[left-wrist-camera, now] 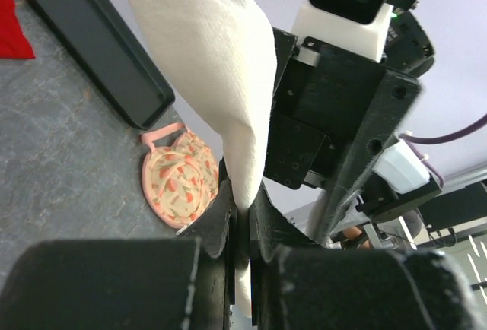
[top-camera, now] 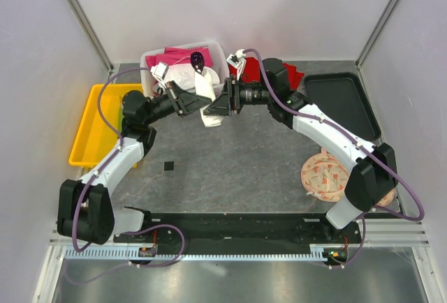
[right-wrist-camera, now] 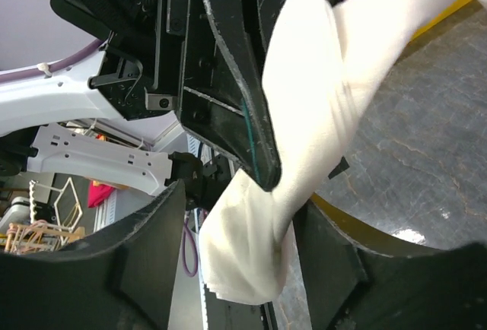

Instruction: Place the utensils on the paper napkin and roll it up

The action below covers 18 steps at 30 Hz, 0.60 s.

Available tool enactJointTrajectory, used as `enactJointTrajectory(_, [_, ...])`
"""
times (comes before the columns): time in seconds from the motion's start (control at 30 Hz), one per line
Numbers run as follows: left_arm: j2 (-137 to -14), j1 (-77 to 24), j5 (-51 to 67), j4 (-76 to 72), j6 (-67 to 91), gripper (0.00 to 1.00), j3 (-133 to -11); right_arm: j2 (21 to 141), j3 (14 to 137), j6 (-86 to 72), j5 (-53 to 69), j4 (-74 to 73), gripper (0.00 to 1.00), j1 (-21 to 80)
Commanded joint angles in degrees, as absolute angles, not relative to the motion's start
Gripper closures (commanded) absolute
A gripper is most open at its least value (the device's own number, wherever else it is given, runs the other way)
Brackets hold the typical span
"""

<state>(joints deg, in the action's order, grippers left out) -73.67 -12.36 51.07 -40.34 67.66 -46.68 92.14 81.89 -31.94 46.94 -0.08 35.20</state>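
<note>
The yellow tray (top-camera: pixel 106 123) lies below my left gripper, to its left in the top view, so next my left gripper needs to swing down into it to release the napkin (top-camera: pixel 208 102).
The off-white paper napkin (top-camera: pixel 208 102) hangs in the air in front of the white bin, between my two grippers. My left gripper (left-wrist-camera: pixel 242 193) is shut on the napkin's lower corner (left-wrist-camera: pixel 217 56); in the top view it (top-camera: pixel 194 100) comes in from the left. My right gripper (right-wrist-camera: pixel 242 201) stands open, its fingers wide on either side of a loose fold of the napkin (right-wrist-camera: pixel 319 94); in the top view it (top-camera: pixel 222 104) faces the left one. A purple utensil (top-camera: pixel 198 59) pokes out of the napkin's far end.
White bin (top-camera: pixel 183 53) with pink cloth at the back. Yellow tray (top-camera: pixel 91 128) on the left, black tray (top-camera: pixel 342 104) on the right, red cloth (top-camera: pixel 292 74) beside it. A patterned round pad (top-camera: pixel 323 174) lies near the right arm's base, and a small black square (top-camera: pixel 168 166) sits on the table.
</note>
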Motion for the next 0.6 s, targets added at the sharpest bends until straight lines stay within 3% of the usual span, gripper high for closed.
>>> enactJointTrajectory(0.0, [-71.46,-12.22,53.7,-34.99,60.48,0.98,-49.04,89.12,82.53,-29.27,46.59,2.02,0.31,35.16])
enactJointTrajectory(0.2, [-69.79,-9.67,57.03,-23.58,49.34,0.98,-50.8,88.68,83.58,-25.93,44.74,-3.07,0.02,34.37])
enactJointTrajectory(0.43, [-68.9,-1.68,63.1,4.0,26.49,0.98,-57.64,88.68,83.41,-24.08,42.54,-6.41,0.02,32.26])
enactJointTrajectory(0.57, [-72.41,9.19,69.16,22.12,10.31,0.98,-63.36,88.95,83.5,-23.2,42.36,-7.03,0.02,31.64])
